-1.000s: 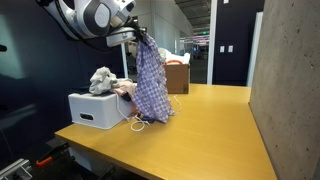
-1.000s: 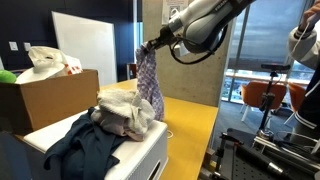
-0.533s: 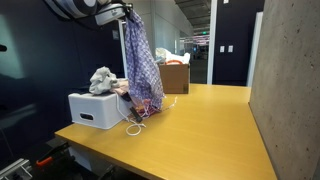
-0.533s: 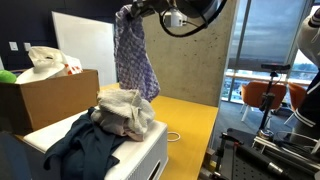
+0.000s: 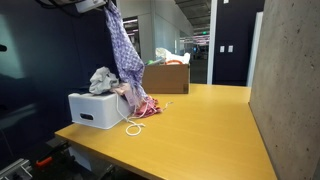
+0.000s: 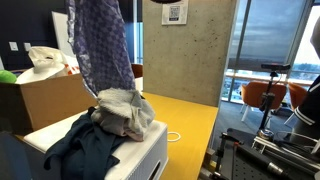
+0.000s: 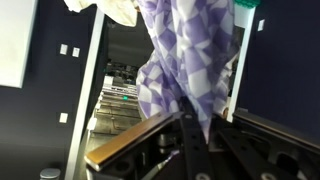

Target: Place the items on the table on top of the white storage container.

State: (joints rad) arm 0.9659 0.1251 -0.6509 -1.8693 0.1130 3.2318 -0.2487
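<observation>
The checked cloth (image 5: pixel 123 50) is still hanging high beside the heap. I should next move my gripper across over the piled clothes and then down onto them, to let go of the cloth.
A purple and white checked cloth (image 5: pixel 123 50) hangs from my gripper (image 5: pixel 108 6) at the top of an exterior view, its lower end above the white storage container (image 5: pixel 95 110). It also hangs large at the upper left (image 6: pixel 100 45) over the container (image 6: pixel 130 160). Grey and cream clothes (image 5: pixel 103 79) lie piled on the container's top, also visible as a dark and cream heap (image 6: pixel 115 115). In the wrist view my gripper (image 7: pixel 195 128) is shut on the checked cloth (image 7: pixel 190 50). A pinkish item (image 5: pixel 146 107) and a white cord (image 5: pixel 133 127) lie on the table beside the container.
A cardboard box (image 5: pixel 172 75) with items stands at the back of the yellow table (image 5: pixel 200 125); it also shows behind the container (image 6: pixel 45 95). A concrete wall (image 5: pixel 290 90) bounds one side. A person stands at the frame edge (image 6: pixel 312 40).
My gripper has risen and moved toward the container, carrying the checked cloth from beside the container up to hang over it.
</observation>
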